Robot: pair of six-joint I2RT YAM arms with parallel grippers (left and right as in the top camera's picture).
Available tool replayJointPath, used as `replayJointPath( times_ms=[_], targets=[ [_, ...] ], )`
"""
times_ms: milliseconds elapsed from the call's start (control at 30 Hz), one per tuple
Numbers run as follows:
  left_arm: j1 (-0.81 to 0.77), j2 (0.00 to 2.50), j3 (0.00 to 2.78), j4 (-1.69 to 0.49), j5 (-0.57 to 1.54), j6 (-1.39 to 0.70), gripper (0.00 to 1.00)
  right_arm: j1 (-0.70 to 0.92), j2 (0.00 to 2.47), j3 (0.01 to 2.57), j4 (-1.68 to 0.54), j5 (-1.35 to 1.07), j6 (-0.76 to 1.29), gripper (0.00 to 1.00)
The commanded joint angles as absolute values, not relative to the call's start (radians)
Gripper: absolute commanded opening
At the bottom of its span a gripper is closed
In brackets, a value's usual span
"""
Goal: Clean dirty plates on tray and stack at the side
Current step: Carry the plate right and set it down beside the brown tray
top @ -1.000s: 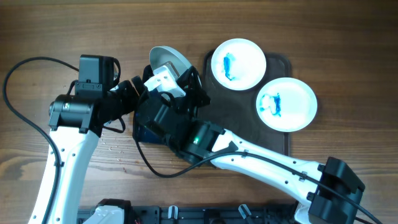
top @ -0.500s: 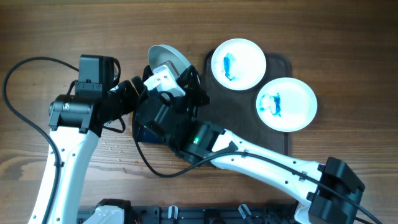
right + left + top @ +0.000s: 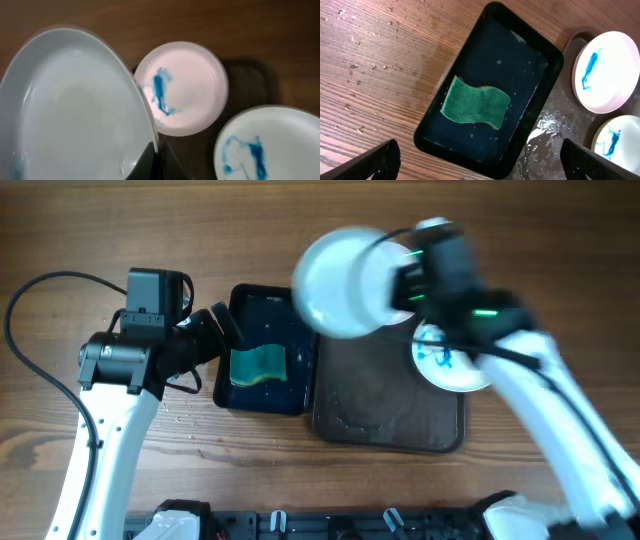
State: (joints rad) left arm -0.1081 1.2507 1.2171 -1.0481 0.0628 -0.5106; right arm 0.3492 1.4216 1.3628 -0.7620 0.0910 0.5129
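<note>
I need to shift my right gripper to the right in the overhead view, past the stained plates and down to bare table (image 3: 543,316) beside the tray, as its plate is clean.
My right gripper (image 3: 398,275) is shut on the rim of a clean white plate (image 3: 340,282) and holds it in the air above the tray's back left corner. In the right wrist view the fingers (image 3: 157,161) pinch that plate (image 3: 75,110). Two blue-stained plates lie on the dark tray (image 3: 385,405): a pinkish one (image 3: 182,87), hidden in the overhead view, and a white one (image 3: 452,360) (image 3: 270,145). My left gripper (image 3: 222,328) is open and empty beside the basin's left edge; its fingers (image 3: 480,167) frame the basin.
A black basin (image 3: 228,395) left of the tray holds a green sponge (image 3: 258,367) (image 3: 476,106). The tray surface (image 3: 555,150) is wet. Water drops spot the wooden table (image 3: 180,415) near the left arm. A cable runs along the left side.
My right arm has swung up and to the right with the white plate, from over the basin to above the tray. The basin and sponge are now uncovered. The left arm has not moved.
</note>
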Motion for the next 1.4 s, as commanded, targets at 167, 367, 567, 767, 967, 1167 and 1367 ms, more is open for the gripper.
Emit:
replayJointPath(
  times_ms=[167, 367, 567, 767, 967, 1167, 1367],
  targets=[
    [-0.099, 1.240, 1.230, -1.049, 0.078, -0.502, 1.00, -0.392, 1.386, 1.338, -0.964, -0.106, 0.452, 0.04],
    [-0.099, 1.240, 1.230, -1.049, 0.078, -0.502, 1.00, -0.790, 1.645, 1.314, -1.004, -0.102, 0.445, 0.04],
    [-0.099, 1.240, 1.230, -1.049, 0.078, -0.502, 1.00, -0.802, 1.809, 1.313, -1.042, -0.101, 0.337, 0.04],
    [-0.099, 1.240, 1.230, -1.049, 0.078, -0.502, 1.00, -0.723, 1.808, 1.249, -1.057, 0.102, 0.398, 0.37],
    [-0.099, 1.240, 1.231, -1.049, 0.078, -0.502, 1.00, -0.659, 1.666, 1.250, -0.995, -0.344, 0.132, 0.48],
    [-0.099, 1.240, 1.230, -1.049, 0.078, -0.502, 1.00, -0.419, 1.637, 1.221, -0.985, -0.368, 0.011, 0.60],
    [-0.099, 1.240, 1.230, -1.049, 0.078, -0.502, 1.00, -0.222, 1.654, 1.040, -0.685, 0.008, 0.089, 0.66]
  ],
)
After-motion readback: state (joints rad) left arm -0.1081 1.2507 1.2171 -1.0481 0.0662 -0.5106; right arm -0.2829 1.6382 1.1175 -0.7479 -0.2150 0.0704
